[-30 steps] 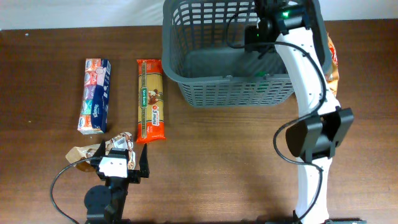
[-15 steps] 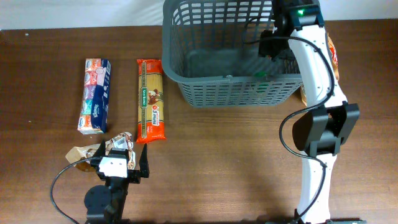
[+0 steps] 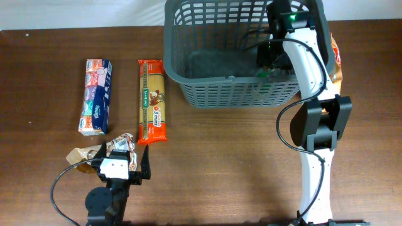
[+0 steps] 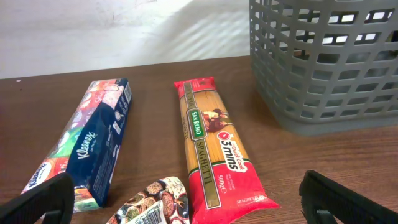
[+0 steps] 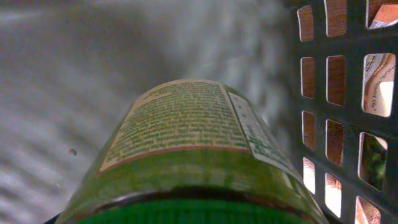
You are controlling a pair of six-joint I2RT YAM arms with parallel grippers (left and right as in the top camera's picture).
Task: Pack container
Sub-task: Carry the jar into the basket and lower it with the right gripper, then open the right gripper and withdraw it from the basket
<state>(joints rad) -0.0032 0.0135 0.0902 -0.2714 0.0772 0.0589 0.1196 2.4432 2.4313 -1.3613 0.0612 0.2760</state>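
The basket's bottom beside the basket's slotted side is just below the right gripper, so the gripper should go down to it next and let go of the green labelled canister.
The container, a dark grey lattice basket, stands at the back of the table and shows at the upper right of the left wrist view. My right gripper reaches down inside it by the right wall, shut on a green labelled canister that fills the right wrist view and hides the fingers. The basket's slotted wall is just right of the canister. My left gripper rests open at the front left; its dark fingers stand wide apart with nothing between them.
A red spaghetti pack and a blue tissue box lie left of the basket. A patterned snack packet lies just in front of the left gripper. An orange bag sits outside the basket's right wall.
The right gripper swung right inside the basket, then came back a little left and lower with the canister. The left arm has not moved.
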